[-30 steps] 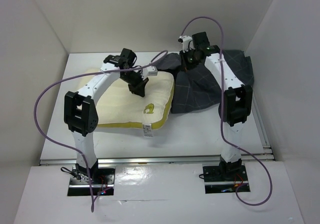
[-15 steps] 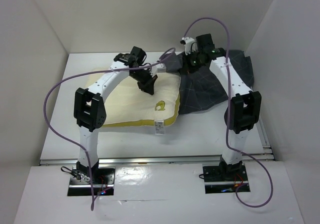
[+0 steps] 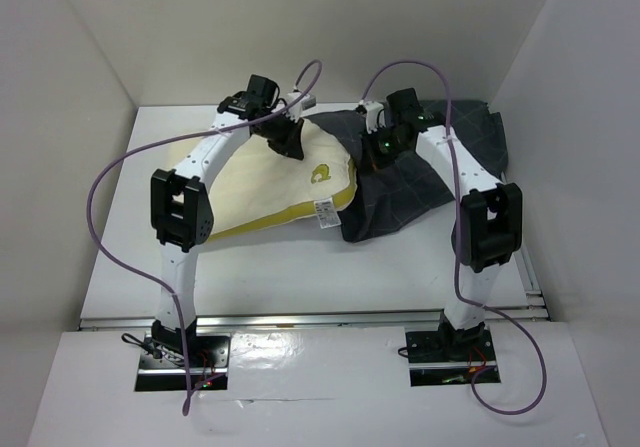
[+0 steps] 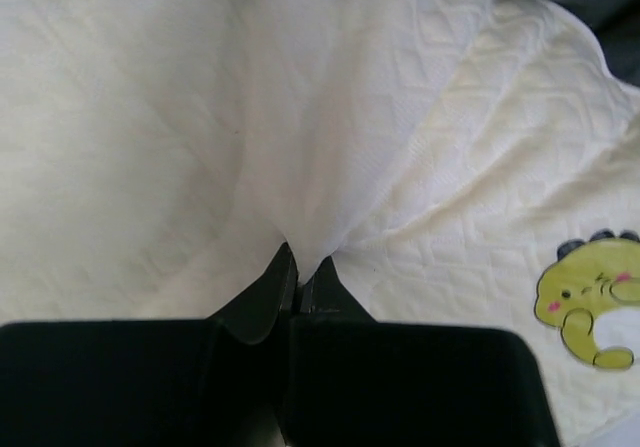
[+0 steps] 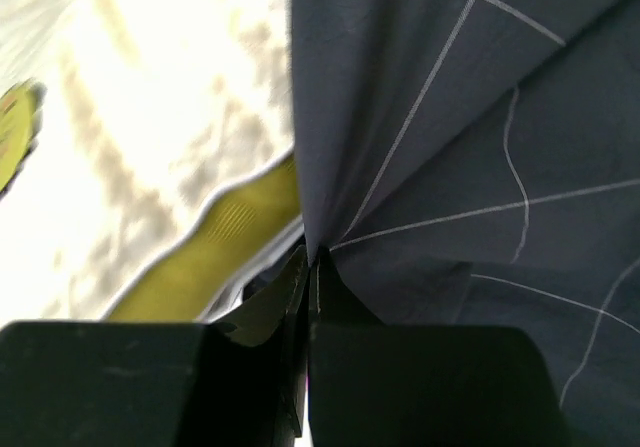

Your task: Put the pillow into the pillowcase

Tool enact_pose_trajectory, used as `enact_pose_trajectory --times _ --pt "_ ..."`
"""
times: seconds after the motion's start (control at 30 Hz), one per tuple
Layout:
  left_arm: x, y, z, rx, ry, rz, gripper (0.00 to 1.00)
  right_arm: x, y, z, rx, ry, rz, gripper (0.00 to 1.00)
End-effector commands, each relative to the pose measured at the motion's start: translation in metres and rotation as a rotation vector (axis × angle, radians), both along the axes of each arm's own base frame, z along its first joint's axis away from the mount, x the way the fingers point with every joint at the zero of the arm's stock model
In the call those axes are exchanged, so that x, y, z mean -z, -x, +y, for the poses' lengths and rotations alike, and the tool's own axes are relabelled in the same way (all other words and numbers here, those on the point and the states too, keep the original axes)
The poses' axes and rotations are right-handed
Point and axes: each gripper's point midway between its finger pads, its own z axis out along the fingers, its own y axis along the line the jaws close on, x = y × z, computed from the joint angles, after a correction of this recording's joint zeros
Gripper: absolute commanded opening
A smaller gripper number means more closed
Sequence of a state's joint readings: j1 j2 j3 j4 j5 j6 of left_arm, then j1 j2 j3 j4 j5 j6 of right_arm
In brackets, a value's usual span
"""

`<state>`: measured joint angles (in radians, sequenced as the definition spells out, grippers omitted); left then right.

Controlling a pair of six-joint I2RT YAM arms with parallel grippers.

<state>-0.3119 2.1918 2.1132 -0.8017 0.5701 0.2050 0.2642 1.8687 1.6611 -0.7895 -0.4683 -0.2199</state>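
My left gripper pulls the pinched fabric to the right in the top view next, toward the pillowcase's held edge (image 3: pixel 356 143) (image 4: pixel 600 42), and releases it, since the pillow's emblem end lies uncovered.
The cream-yellow pillow (image 3: pixel 262 182) lies at the table's middle left, with its yellow animal emblem (image 3: pixel 321 174) and white tag (image 3: pixel 324 211) toward the right. Its right end lies against the dark grid-lined pillowcase (image 3: pixel 430 172) at the right. My left gripper (image 3: pixel 289 147) is shut on a pinch of the pillow's top fabric (image 4: pixel 300 207) and lifts it; the emblem also shows in the left wrist view (image 4: pixel 590 297). My right gripper (image 3: pixel 378 145) is shut on the pillowcase's edge (image 5: pixel 400 117), holding it up beside the pillow's darker yellow side band (image 5: pixel 215 242).
White walls close the table on the left, back and right. The pillowcase reaches toward the back right corner. Purple cables (image 3: pixel 110 172) loop over both arms. Bare table (image 3: pixel 330 277) lies in front of the pillow.
My left gripper has pulled the pillow back and to the right, so its emblem end now sits against the pillowcase. My right gripper stays on the pillowcase's edge, pulling it toward the front.
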Motion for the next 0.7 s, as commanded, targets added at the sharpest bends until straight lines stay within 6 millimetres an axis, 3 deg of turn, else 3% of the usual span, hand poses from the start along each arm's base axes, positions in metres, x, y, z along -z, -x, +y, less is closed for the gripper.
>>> enact_pose_trajectory --times 0.0,0.17,0.4,0.43,0.47,0.57,0.67 --pt "-0.038 -0.04 0.018 -0.186 0.014 -0.157 0.0 -0.031 0.02 0.013 -0.059 -0.065 -0.02 0.0" --pt "-0.038 -0.058 0.032 -0.323 -0.046 -0.227 0.0 -0.043 0.025 0.036 -0.131 -0.107 -0.017 0.0" --pt "-0.031 -0.072 0.018 -0.39 -0.014 -0.216 0.0 -0.044 0.05 0.072 -0.242 -0.122 0.005 0.0" --pt "-0.044 -0.076 0.016 -0.406 0.011 -0.227 0.0 -0.04 0.051 0.071 -0.242 -0.119 0.015 0.0" --pt "-0.04 -0.078 0.015 -0.412 0.015 -0.218 0.0 -0.036 0.054 0.076 -0.253 -0.115 0.026 0.0" --pt "-0.053 -0.083 0.007 -0.43 0.08 -0.211 0.0 -0.034 0.053 0.08 -0.262 -0.114 0.03 0.0" --pt "-0.049 -0.084 -0.002 -0.454 0.111 -0.175 0.0 -0.031 0.044 0.08 -0.248 -0.093 0.019 0.0"
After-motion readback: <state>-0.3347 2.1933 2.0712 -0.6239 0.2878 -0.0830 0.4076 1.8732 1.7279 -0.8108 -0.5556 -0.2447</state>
